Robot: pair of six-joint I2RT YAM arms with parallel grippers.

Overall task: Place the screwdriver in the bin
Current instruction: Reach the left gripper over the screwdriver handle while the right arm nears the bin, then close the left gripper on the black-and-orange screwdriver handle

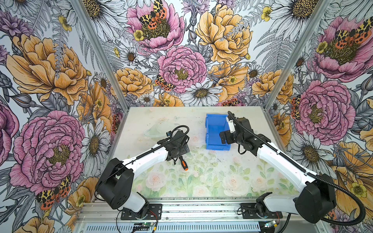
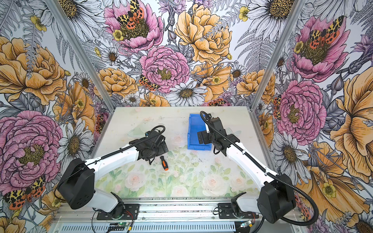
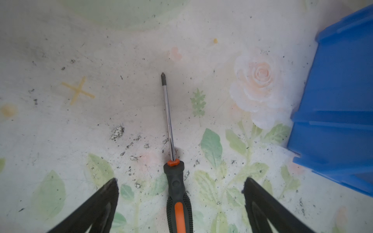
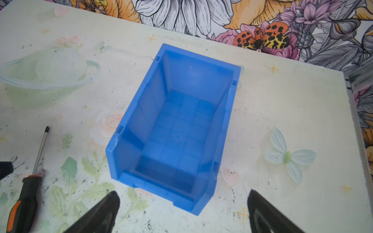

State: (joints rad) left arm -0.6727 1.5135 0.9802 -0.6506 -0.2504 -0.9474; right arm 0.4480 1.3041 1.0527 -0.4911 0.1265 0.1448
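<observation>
The screwdriver's black and orange handle (image 1: 183, 162) (image 3: 178, 207) is lower than the wide-open fingers of my left gripper and nearer my base, so I should move the gripper down and back onto the handle next and then close.
The screwdriver (image 1: 184, 163) (image 2: 163, 163) lies flat on the table, left of the middle, with its black and orange handle toward the front. My left gripper (image 3: 180, 179) is open just above it. The fingers (image 3: 101, 201) stand wide, higher and farther outward than the handle (image 3: 177, 193), clear of it. The thin shaft (image 3: 168, 117) points away from the table's front. The blue bin (image 1: 215, 131) (image 2: 194, 129) (image 4: 175, 125) stands empty at the back right, its low wall facing the front. My right gripper (image 4: 183, 192) hangs open and empty over that low wall.
The bin's side wall (image 3: 339, 100) stands a short way to the right of the screwdriver's shaft. The table's flower-print top carries dark scuffs and specks. Patterned walls close the back and both sides, and a metal rail (image 1: 181, 209) runs along the front.
</observation>
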